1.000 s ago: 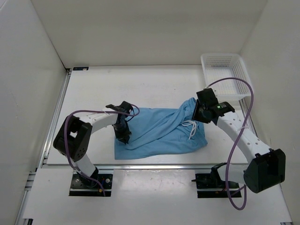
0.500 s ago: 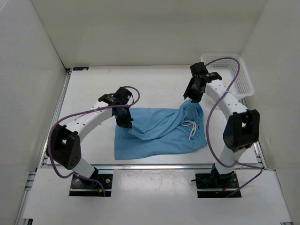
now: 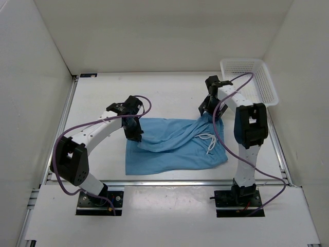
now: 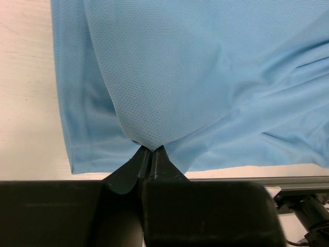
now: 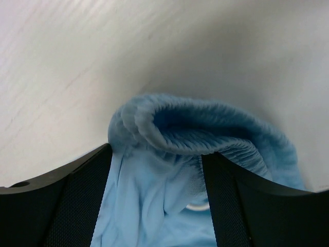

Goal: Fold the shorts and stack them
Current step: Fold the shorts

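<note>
My right gripper stays at the shorts' far corner next and closes its fingers on the gathered waistband (image 5: 205,131) already between them.
The light blue shorts (image 3: 175,146) lie spread mid-table, with a white drawstring (image 3: 208,140) near their right end. My left gripper (image 3: 135,134) is at their far left edge, shut on a pinch of the fabric; the left wrist view shows the shorts (image 4: 195,77) pulled to a peak at the closed left gripper (image 4: 150,150). My right gripper (image 3: 207,109) sits at the far right corner. In the right wrist view that right gripper (image 5: 157,154) is open, and the gathered waistband (image 5: 205,131) lies bunched loosely between its fingers (image 5: 82,200).
A white mesh basket (image 3: 249,80) stands at the back right corner of the table. Bare white table (image 3: 169,95) lies behind the shorts and to their left. A metal rail (image 3: 169,181) runs along the near edge.
The right arm swung back and left, coming down to the waistband corner, and its jaws spread apart. The left gripper moved a little farther back, still pinching the fabric.
</note>
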You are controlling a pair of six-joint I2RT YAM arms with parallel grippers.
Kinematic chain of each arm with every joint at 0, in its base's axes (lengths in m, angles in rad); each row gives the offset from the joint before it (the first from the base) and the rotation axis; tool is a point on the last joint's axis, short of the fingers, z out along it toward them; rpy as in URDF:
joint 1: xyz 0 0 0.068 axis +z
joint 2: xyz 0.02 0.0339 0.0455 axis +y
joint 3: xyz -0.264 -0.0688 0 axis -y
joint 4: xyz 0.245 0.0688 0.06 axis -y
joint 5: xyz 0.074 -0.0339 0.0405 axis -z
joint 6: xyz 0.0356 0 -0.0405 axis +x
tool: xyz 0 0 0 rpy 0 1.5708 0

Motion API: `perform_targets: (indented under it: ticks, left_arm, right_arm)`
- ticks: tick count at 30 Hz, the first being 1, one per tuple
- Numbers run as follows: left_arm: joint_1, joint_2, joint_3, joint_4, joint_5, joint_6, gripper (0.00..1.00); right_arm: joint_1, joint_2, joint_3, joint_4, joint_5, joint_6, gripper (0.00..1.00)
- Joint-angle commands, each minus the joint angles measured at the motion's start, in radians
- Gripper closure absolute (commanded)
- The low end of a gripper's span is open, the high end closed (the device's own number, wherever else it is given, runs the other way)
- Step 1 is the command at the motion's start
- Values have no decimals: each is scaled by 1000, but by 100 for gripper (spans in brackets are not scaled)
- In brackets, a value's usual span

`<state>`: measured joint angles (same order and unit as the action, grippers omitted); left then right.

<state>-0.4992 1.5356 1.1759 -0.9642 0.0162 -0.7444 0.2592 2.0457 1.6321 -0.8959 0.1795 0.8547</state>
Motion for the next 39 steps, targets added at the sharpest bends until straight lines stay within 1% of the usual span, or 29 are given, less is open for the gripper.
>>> perform_targets:
  ticks: [1,5,7,9,10,11,13,14,15,16,17,19,20,22,23,24,25,26,27,28,29,30,31,33,34,35,37,39]
  left_arm:
    - [19,-37,-13,-2,-19,23,90]
    - [28,-49,-33,-2,-19,23,90]
    - [48,-58,-45,-2,-19,33,90]
    - [59,-58,-54,-2,-19,43,90]
    - [73,-71,-65,-2,-19,43,90]
    - [82,-71,-65,-2,-19,53,90]
    - [123,-80,-74,-2,-19,75,90]
    - [142,-89,-75,-2,-19,86,90]
    - [161,-89,-75,-2,-10,100,90]
    - [184,-89,-62,-2,-10,114,90]
    - [233,-80,-32,-2,-10,143,90]
    - [280,-59,16,-2,-1,172,90]
    - [321,-27,81,-2,-1,198,90]
    - [356,21,163,-11,8,221,90]
    - [382,76,206,-11,8,232,90]
    - [396,107,299,-27,8,246,90]
    - [409,139,348,-39,30,246,90]
    - [433,203,394,-39,30,258,90]
    - [445,237,488,-53,42,267,90]
    - [458,271,536,-67,51,267,90]
    - [470,338,583,-76,62,267,90]
    - [490,372,679,-88,62,278,90]
    - [499,403,729,-99,73,278,90]
    - [513,478,819,-142,83,278,90]
    - [513,495,899,-157,96,289,90]
    - [513,506,928,-184,96,289,90]
    - [513,506,959,-205,96,312,90]
    - [504,465,917,-205,96,312,90]
  right_arm:
    - [-14,54,72,-12,57,24,25]
    - [-23,103,110,-24,90,33,26]
    - [-23,116,123,-47,117,55,31]
    - [-23,126,123,-48,117,66,44]
    - [-23,126,123,-48,117,66,53]
    - [-23,126,123,-48,127,76,69]
    - [-23,101,114,-48,142,87,83]
    - [-23,91,104,-48,143,87,94]
    - [-23,79,104,-48,143,87,99]
    - [-14,55,104,-48,152,87,100]
    - [-14,41,104,-48,152,87,100]
    - [-3,7,127,-48,161,67,100]
    - [-3,7,141,-48,161,67,100]
    - [6,-5,196,-48,161,53,100]
    - [6,-5,218,-48,161,43,100]
    - [6,7,241,-48,144,32,100]
    - [6,28,288,-48,134,32,100]
    - [6,42,317,-48,105,23,100]
    - [6,59,349,-48,95,14,100]
    - [18,95,415,-48,95,14,100]
    - [18,116,451,-58,83,0,100]
    - [18,155,486,-58,69,-9,100]
    - [28,174,550,-58,69,-9,100]
    - [28,217,609,-58,54,-32,100]
    - [28,226,630,-58,43,-32,100]
    - [28,226,658,-58,32,-48,100]
    - [28,216,658,-43,32,-69,100]
    - [28,167,597,-20,23,-95,100]
